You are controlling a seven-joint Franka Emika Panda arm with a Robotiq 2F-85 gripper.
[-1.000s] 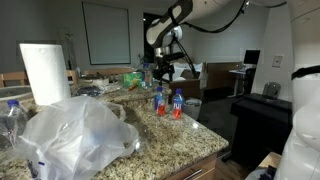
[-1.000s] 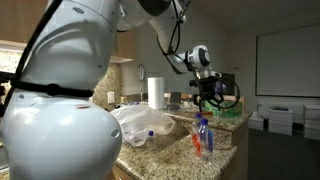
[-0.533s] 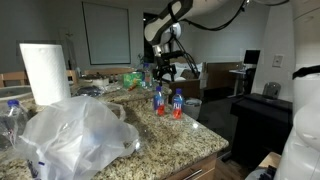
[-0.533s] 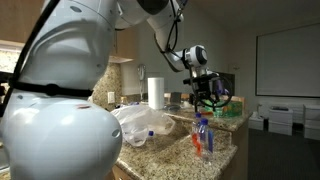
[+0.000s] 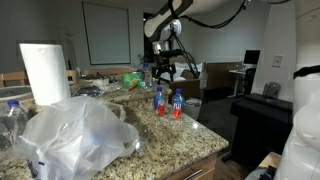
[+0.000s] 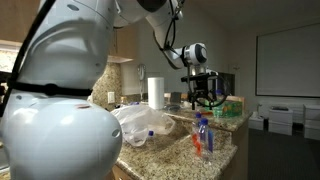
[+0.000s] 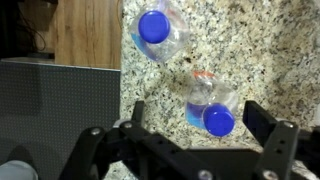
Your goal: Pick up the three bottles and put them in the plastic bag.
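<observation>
The robot's gripper will next move toward the right in the wrist view and go down around the lower bottle's blue cap [image 5: 159, 90] [image 7: 219, 121], which stands below it, off-center between the open fingers.
Two small clear bottles with blue caps stand upright on the granite counter, one [image 5: 158, 100] beside the other [image 5: 177, 104]; they also appear as a close pair of bottles [image 6: 203, 135]. From above, the wrist view shows one bottle [image 7: 157, 30] near the top and another bottle [image 7: 213, 112] lower down. My gripper [image 5: 163, 70] [image 6: 204, 98] hangs open well above them. In the wrist view the gripper [image 7: 198, 120] frames the lower bottle between its fingers without touching it. The crinkled white plastic bag [image 5: 75, 135] [image 6: 140, 124] lies on the counter, away from the bottles.
A tall paper-towel roll [image 5: 45, 72] [image 6: 156, 92] stands behind the bag. A larger clear water bottle [image 5: 12, 120] sits at the counter's near end. A green package [image 5: 131, 77] lies farther back. The counter edge [image 5: 205, 150] drops off close to the bottles.
The gripper has drifted slightly sideways above the bottles, its jaws still open. Bottles and bag have not moved.
</observation>
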